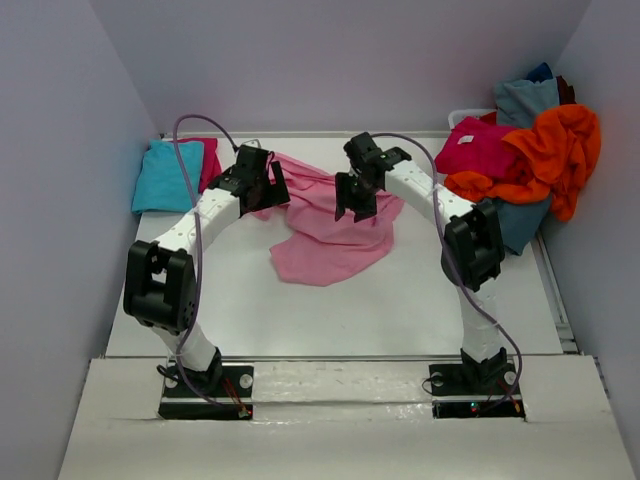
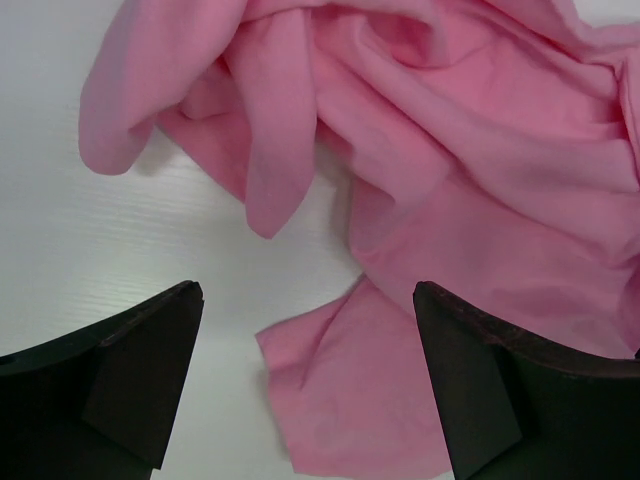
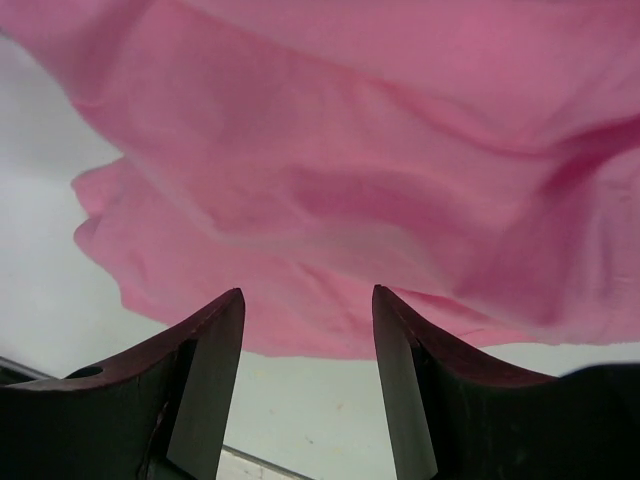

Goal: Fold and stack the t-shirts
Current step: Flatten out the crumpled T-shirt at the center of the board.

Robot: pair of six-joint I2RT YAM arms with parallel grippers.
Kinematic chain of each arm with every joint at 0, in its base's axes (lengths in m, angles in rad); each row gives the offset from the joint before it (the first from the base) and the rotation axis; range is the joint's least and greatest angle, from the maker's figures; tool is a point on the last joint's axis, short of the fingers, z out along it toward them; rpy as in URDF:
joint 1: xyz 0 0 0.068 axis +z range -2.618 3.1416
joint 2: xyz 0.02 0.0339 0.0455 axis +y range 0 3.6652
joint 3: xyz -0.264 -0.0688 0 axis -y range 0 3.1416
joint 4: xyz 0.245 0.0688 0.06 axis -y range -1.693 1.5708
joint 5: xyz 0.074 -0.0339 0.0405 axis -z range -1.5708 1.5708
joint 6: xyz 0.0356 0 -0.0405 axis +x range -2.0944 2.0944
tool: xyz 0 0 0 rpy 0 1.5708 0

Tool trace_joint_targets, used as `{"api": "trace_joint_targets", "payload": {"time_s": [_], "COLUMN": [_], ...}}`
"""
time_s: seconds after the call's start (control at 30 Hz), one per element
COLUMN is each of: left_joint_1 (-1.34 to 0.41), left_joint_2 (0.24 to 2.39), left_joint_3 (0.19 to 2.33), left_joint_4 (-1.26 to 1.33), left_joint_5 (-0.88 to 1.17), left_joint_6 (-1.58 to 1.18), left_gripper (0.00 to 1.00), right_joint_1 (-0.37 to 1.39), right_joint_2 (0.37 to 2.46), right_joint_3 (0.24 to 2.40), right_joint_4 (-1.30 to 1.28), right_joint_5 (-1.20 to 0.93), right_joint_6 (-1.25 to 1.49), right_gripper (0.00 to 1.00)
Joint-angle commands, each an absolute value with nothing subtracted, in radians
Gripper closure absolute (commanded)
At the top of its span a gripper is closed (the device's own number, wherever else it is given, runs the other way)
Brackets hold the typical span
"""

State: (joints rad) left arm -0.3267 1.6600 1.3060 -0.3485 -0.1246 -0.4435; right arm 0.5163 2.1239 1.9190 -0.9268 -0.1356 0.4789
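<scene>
My left gripper lowers its open fingers to both sides of the narrow fold's jutting tip (image 1: 264, 215) (image 2: 270, 215) below next, since bare table shows on both sides.
A light pink t-shirt (image 1: 330, 240) lies crumpled at the middle back of the white table (image 1: 400, 300). My left gripper (image 1: 268, 190) hangs over its left edge, jaws wide open; in the left wrist view a flat corner of the pink t-shirt (image 2: 480, 150) lies between the open gripper (image 2: 308, 290) fingers, below them. My right gripper (image 1: 355, 205) is over the shirt's upper right part. In the right wrist view the gripper (image 3: 308, 292) is partly open, with the pink cloth (image 3: 350, 150) just beyond its tips and nothing between them.
A folded turquoise t-shirt (image 1: 168, 177) lies on a magenta one (image 1: 208, 160) at the back left. At the back right is a loose heap of magenta (image 1: 482, 150), orange (image 1: 555, 150) and grey-blue (image 1: 525, 100) shirts. Walls close in on the left, back and right.
</scene>
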Motion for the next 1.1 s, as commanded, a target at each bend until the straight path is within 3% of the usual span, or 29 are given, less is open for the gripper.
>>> {"api": "trace_joint_targets", "payload": {"time_s": [0.0,0.4,1.07], "left_joint_1": [-0.325,-0.325,-0.325], "left_joint_2": [1.652,1.828,1.95], "left_joint_3": [1.292,1.419,1.468], "left_joint_4": [-0.315,-0.311,-0.353], "left_joint_5": [-0.091,-0.057,-0.143], "left_joint_6": [-0.465,-0.453,-0.449], "left_gripper": [0.01,0.01,0.02], "right_joint_1": [0.543,0.584,0.612], "right_joint_2": [2.071,2.077,2.128], "right_joint_3": [1.867,1.746,1.632], "right_joint_4": [-0.899,-0.858,-0.831], "right_joint_5": [-0.187,-0.239,-0.293], "right_joint_6": [0.5,0.518,0.503], "right_gripper": [0.43,0.6,0.65]}}
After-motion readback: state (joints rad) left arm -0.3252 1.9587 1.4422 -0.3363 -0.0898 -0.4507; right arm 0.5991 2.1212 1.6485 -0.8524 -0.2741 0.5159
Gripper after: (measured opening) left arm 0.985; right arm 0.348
